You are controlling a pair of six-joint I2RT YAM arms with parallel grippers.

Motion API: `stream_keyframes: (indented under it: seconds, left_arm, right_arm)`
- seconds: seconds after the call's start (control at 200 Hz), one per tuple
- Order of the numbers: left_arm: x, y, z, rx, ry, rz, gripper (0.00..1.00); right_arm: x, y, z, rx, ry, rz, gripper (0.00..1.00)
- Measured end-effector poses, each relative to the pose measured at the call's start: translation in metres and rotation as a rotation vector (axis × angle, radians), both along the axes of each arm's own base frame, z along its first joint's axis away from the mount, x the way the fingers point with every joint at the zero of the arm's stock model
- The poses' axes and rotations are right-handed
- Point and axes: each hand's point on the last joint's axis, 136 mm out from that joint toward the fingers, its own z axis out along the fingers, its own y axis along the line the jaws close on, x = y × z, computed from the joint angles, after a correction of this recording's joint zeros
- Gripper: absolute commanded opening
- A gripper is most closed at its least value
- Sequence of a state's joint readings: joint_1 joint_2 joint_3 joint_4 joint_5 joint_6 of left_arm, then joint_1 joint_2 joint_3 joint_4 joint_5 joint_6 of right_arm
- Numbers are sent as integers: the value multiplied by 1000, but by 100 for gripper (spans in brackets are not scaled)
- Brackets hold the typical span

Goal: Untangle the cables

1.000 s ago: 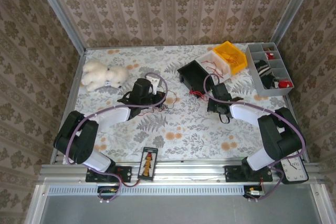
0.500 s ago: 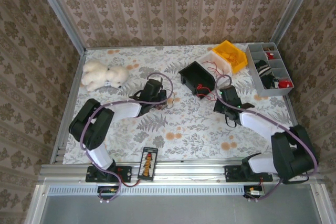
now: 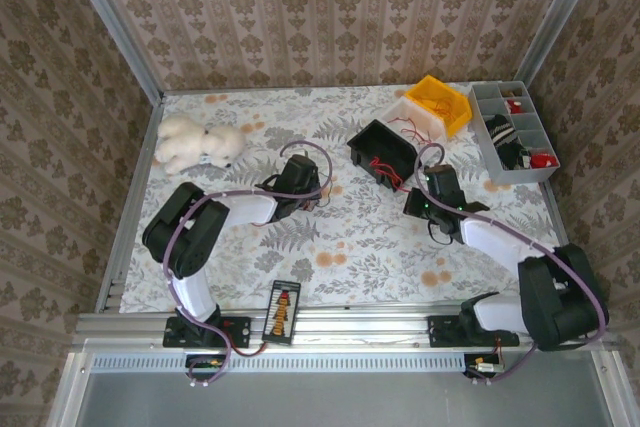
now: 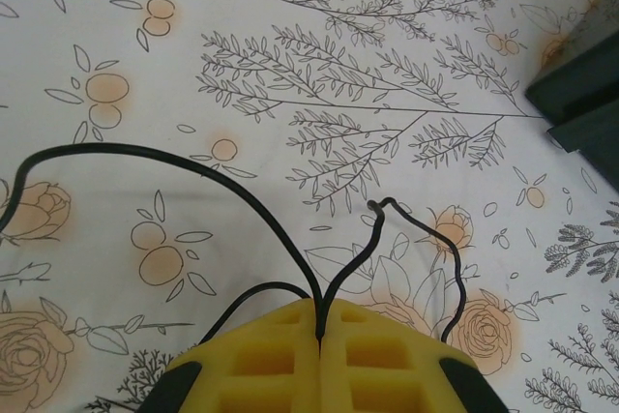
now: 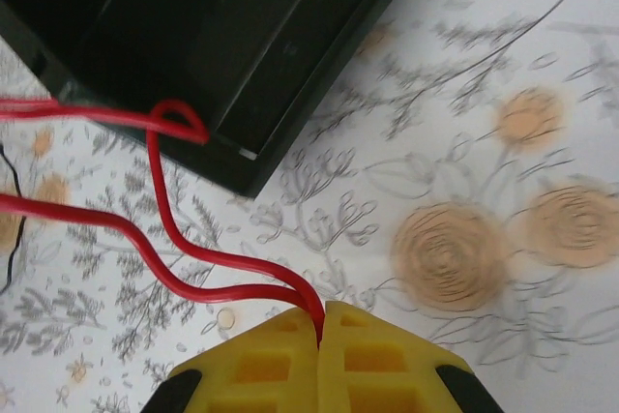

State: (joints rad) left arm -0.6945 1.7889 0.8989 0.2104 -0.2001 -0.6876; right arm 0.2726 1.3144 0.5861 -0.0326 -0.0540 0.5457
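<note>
I should next lift the red cables in my right gripper, carry them outward over the white bin that already holds red wires and let go, because the bin is outward of my gripper.
My left gripper (image 4: 320, 324) is shut on a thin black cable (image 4: 189, 163) that loops away over the flowered tablecloth; a second bend of it (image 4: 387, 208) rises just right of the pads. In the top view this gripper (image 3: 308, 187) sits mid-table with thin strands (image 3: 322, 190) beside it. My right gripper (image 5: 320, 321) is shut on a red cable (image 5: 169, 229), which snakes up to the rim of a black bin (image 5: 222, 36). From above, the right gripper (image 3: 417, 197) lies just in front of that bin (image 3: 372, 139), with red strands (image 3: 386, 169) at the bin's edge.
A white bin (image 3: 398, 115) holding red wires, a yellow bin (image 3: 440, 105) and a grey compartment tray (image 3: 548, 169) stand at the back right. A white plush toy (image 3: 195, 142) lies at the back left. A small striped board (image 3: 283, 312) rests at the front edge.
Both grippers have shifted to the right, the left elbow swinging in. The black bin has slid slightly right. Both grippers stay shut.
</note>
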Motion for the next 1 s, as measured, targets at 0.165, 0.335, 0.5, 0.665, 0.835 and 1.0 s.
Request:
stream_keyframes:
  seconds: [0.165,0.335,0.5,0.665,0.835,1.0]
  left_arm:
    - [1,3,0,-3,-2,24,0]
    - [2,4,0,-3,-3,35,0]
    - [2,4,1,-4,-4,39,0]
    - [3,5,1,-2,-5,42,0]
    - [3,5,1,0,-6,44,0]
    - [3,6,1,2,-7,46,0]
  right_arm:
    - [8,19,11,57,-28,58,0]
    - [21,25,43,89,-113,73,0]
    - [56,7,85,32,-191,23,0]
    - [125,-16,113,-69,-226,-38,0]
    - [179,-42,98,-172,-168,-90,0]
    - [187,-66,61,-240,-62,-122,0]
